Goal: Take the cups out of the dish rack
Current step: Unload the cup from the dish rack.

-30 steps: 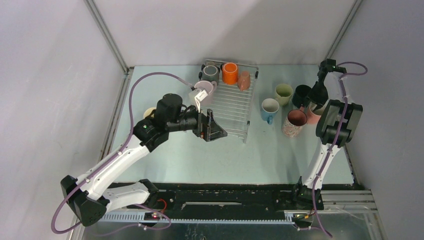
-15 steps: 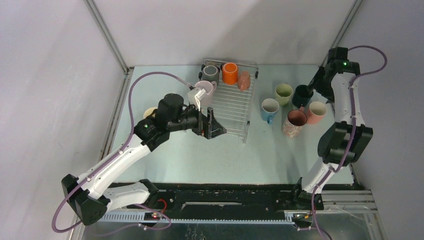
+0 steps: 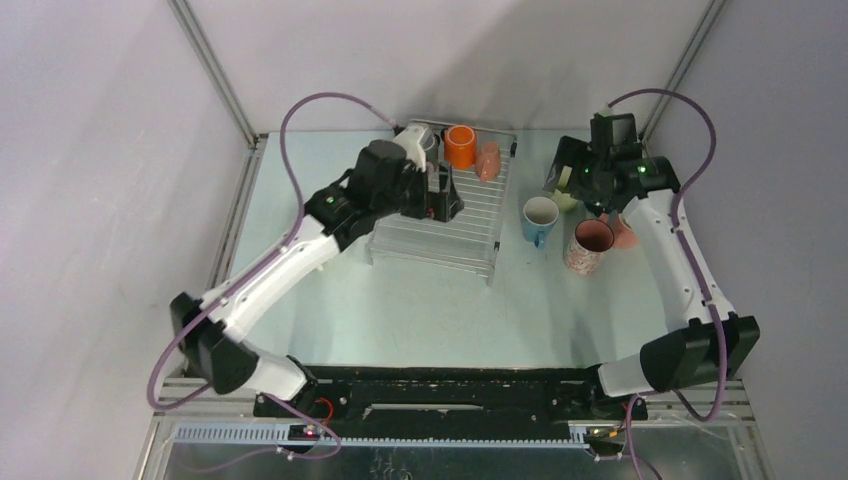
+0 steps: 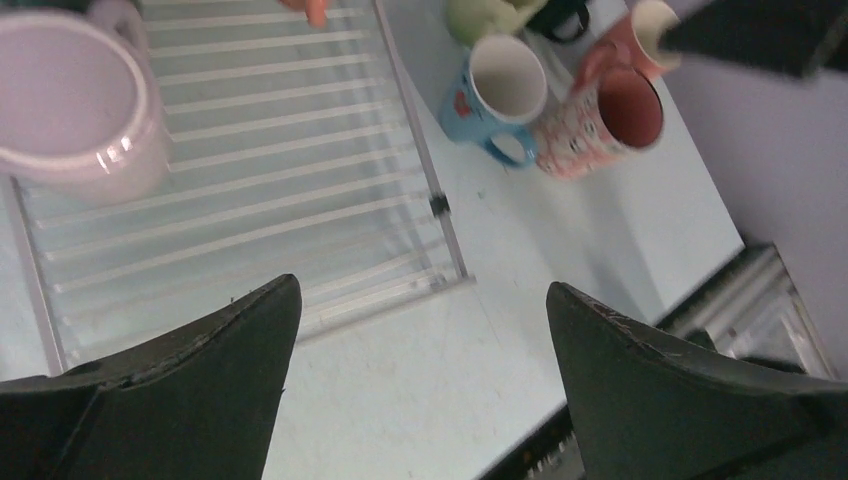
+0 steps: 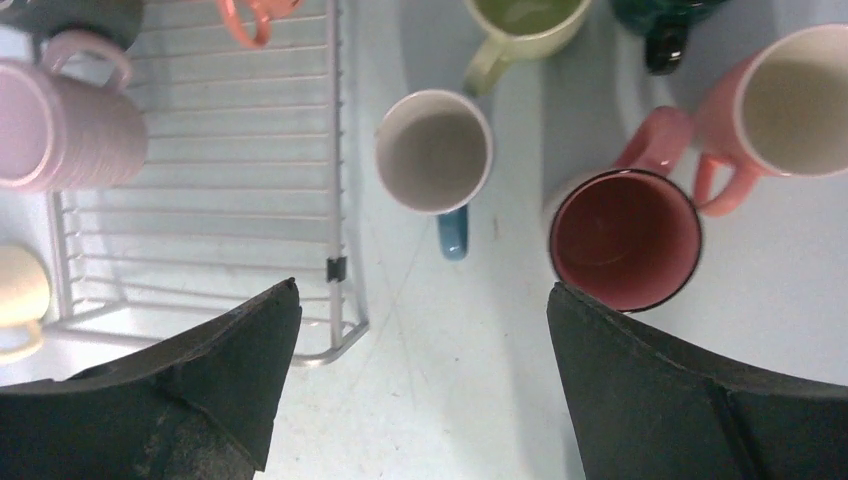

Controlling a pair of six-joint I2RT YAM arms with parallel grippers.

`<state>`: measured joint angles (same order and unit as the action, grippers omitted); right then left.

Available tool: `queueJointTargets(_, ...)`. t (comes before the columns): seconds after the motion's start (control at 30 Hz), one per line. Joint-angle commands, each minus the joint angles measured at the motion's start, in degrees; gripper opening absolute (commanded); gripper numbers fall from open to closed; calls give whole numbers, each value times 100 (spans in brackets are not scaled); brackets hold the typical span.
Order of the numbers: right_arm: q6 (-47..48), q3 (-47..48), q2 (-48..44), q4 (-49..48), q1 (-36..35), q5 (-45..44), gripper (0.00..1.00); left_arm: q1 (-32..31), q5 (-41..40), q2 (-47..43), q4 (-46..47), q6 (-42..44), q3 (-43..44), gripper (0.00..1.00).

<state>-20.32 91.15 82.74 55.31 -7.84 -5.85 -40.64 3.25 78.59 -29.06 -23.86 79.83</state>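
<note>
The left gripper needs to reach outward and down onto the salmon cup's handle next, since the handle lies lower, outward and to the gripper's right in the top view.
The dish rack (image 3: 465,225) lies flat at table centre. On its far end stand an orange cup (image 3: 459,146), an upside-down salmon cup (image 3: 488,160) and a grey cup (image 3: 421,139). My left gripper (image 3: 441,194) hovers open above the rack, empty. In the left wrist view a lilac cup (image 4: 75,105) sits on the rack (image 4: 260,200), up and left of the gripper (image 4: 422,287). My right gripper (image 3: 562,175) hangs open and empty over the cups set out on the table. Its gripper (image 5: 420,290) is above bare table beside the rack's corner (image 5: 335,270).
Right of the rack stand a blue cup (image 5: 435,155), a speckled pink cup (image 5: 625,240), a pink cup (image 5: 780,100), a pale green cup (image 5: 520,20) and a dark teal cup (image 5: 665,20). A cream cup (image 5: 20,290) sits left of the rack. Enclosure walls ring the table.
The right gripper let go of the pink cup, opened wide and swung left over the table cups. The left arm moved from the rack's near left side to over its middle.
</note>
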Motion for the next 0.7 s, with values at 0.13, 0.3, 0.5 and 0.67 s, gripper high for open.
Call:
queueJointTargets(0.13,-350,-382,-782,-486,-666,137,100,-10,-955,2268,-188,592,2576,100)
queueJointTargets(0.3,-523,-444,-1398,-375,-1073,-10,100,104,-1106,3807,-382,760,4257,98)
queueJointTargets(0.5,-607,-324,-1911,-182,-1323,-144,100,387,-1068,4885,-212,716,5319,92)
queueJointTargets(0.67,-556,-133,-2104,-48,-1411,-193,100,504,-912,5303,277,678,5342,87)
